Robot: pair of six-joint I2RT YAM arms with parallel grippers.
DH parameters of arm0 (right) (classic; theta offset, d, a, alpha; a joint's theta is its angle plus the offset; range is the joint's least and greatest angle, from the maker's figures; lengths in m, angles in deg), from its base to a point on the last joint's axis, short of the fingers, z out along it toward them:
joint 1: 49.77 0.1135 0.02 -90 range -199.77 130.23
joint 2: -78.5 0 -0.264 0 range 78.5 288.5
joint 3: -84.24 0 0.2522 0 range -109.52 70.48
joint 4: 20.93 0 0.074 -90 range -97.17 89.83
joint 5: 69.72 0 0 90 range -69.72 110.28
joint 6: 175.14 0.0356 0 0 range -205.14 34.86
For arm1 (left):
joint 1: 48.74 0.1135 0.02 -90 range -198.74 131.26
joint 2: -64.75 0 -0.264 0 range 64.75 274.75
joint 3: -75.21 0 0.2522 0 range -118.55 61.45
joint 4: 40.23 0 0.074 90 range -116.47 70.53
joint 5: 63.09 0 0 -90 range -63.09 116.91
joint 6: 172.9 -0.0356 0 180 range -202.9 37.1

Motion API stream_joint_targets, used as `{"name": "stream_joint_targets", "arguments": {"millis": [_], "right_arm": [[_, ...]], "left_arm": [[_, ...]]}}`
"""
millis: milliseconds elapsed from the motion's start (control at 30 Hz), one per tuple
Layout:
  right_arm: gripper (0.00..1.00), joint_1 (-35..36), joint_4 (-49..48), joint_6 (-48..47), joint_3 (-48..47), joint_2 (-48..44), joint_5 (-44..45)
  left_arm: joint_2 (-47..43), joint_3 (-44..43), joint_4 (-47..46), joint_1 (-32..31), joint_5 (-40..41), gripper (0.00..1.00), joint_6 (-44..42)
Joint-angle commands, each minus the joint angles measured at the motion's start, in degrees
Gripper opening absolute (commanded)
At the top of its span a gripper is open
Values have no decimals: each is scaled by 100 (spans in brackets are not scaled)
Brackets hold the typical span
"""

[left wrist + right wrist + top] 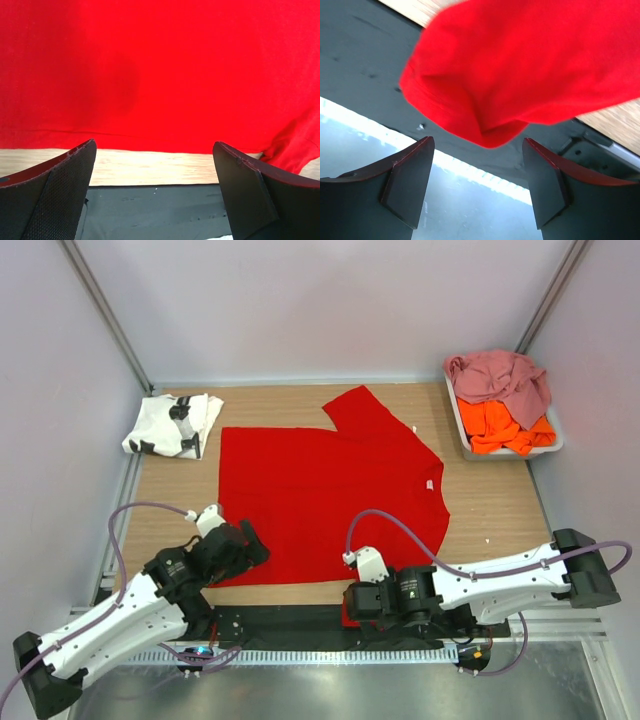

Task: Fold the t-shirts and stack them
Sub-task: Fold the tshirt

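Note:
The red sleeve tip juts over the black mat. My right gripper will next lower its fingers around the edge of the sleeve tip, then close.
The bright red t-shirt (320,495) lies spread flat across the middle of the table, one sleeve hanging over the front edge. My left gripper (252,545) is open and empty at the shirt's near left hem; in the left wrist view (155,170) the red cloth (160,70) lies just ahead of the jaws. My right gripper (352,602) is open at the front edge, with the red sleeve tip (485,100) just ahead of its jaws, not held. The white t-shirt with black print (172,425) lies folded at the back left. The pink (500,375) and orange (505,425) t-shirts are heaped in the tray.
A pale plastic tray (461,425) stands at the back right against the wall. A black mat strip (290,618) runs along the table's front edge, with a metal ledge below it. Pale walls close in the left, back and right sides.

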State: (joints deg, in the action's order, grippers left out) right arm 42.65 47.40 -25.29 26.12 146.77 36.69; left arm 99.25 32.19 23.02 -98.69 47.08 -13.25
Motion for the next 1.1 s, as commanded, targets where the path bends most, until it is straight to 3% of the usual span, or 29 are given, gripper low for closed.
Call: {"name": "stream_joint_targets", "arguments": {"millis": [0, 233, 400, 467, 533, 567, 633, 667, 700, 900, 1000, 1067], "right_arm": [[77, 30, -472, -61, 41, 28, 250], [73, 30, -1044, -88, 612, 213, 100], [61, 30, -1001, 0, 841, 56, 293], [48, 30, -983, 26, 859, -33, 337], [42, 30, -948, 26, 894, -173, 320], [32, 30, -965, 17, 911, -217, 320], [21, 30, -992, 9, 955, -323, 320], [4, 22, -974, 26, 947, -419, 337], [1, 30, -878, 61, 903, -455, 372], [1, 30, 685, 1087, 165, -446, 1645], [1, 21, 916, 1291, -64, -437, 2103], [1, 22, 837, 1441, -99, -472, 2278]], "left_arm": [[-22, -1, -344, 249, -521, 100, -223], [-154, 104, -239, 355, -575, 100, -22], [-67, 262, -239, 355, -672, 99, 137], [-66, 271, -221, 364, -654, 100, 198], [-93, 254, -177, 355, -645, 100, 233], [-101, 262, -177, 363, -637, 100, 251], [-119, 254, -116, 364, -619, 100, 295], [-136, 254, -81, 355, -584, 100, 312], [-145, 245, -37, 363, -558, 100, 400], [-540, 638, 500, 364, -329, 100, 1278], [-1102, 1018, 464, 364, -259, 100, 1849], [-1331, 966, 919, 364, 92, 100, 2043]]}}
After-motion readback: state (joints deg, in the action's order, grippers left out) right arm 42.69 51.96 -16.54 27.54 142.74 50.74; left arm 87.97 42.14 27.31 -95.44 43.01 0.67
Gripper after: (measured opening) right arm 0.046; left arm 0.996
